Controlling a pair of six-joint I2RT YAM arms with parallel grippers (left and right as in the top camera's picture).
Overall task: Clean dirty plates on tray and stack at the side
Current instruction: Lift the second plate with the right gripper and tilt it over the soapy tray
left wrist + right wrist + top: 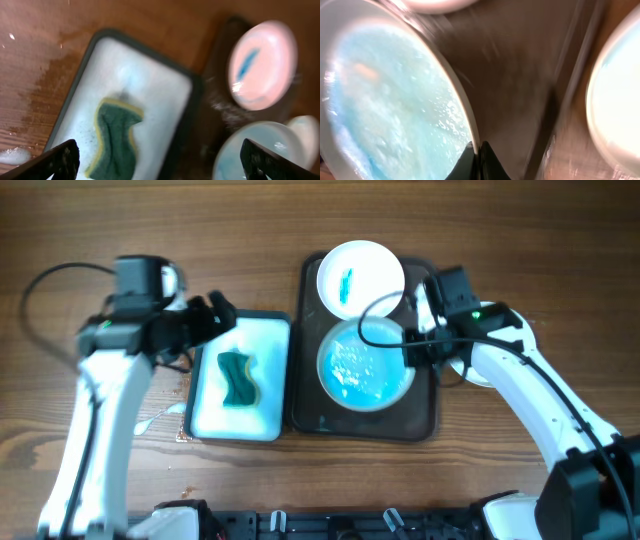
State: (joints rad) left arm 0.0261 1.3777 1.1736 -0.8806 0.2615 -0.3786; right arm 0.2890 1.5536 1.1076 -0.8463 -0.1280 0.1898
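Note:
Next I need to lift the foamy plate over the basin to rinse, then release it onto the third plate, right of my right gripper in the overhead view.
A dark tray (425, 420) holds one white plate, and a second is held up above it. The far plate (360, 276) has a small blue smear. The near plate (366, 366) is covered in blue foam; it also shows in the right wrist view (390, 100). My right gripper (476, 157) is shut on that plate's right rim (410, 350). A third white plate (620, 95) lies right of the tray, mostly hidden under my right arm. A green sponge (238, 378) lies in a soapy basin (270, 330). My left gripper (160, 162) is open above the basin's far end, empty.
Water and foam are spilled on the wooden table left of the basin (160, 415). The tray and basin sit side by side in the middle. Cables loop behind both arms.

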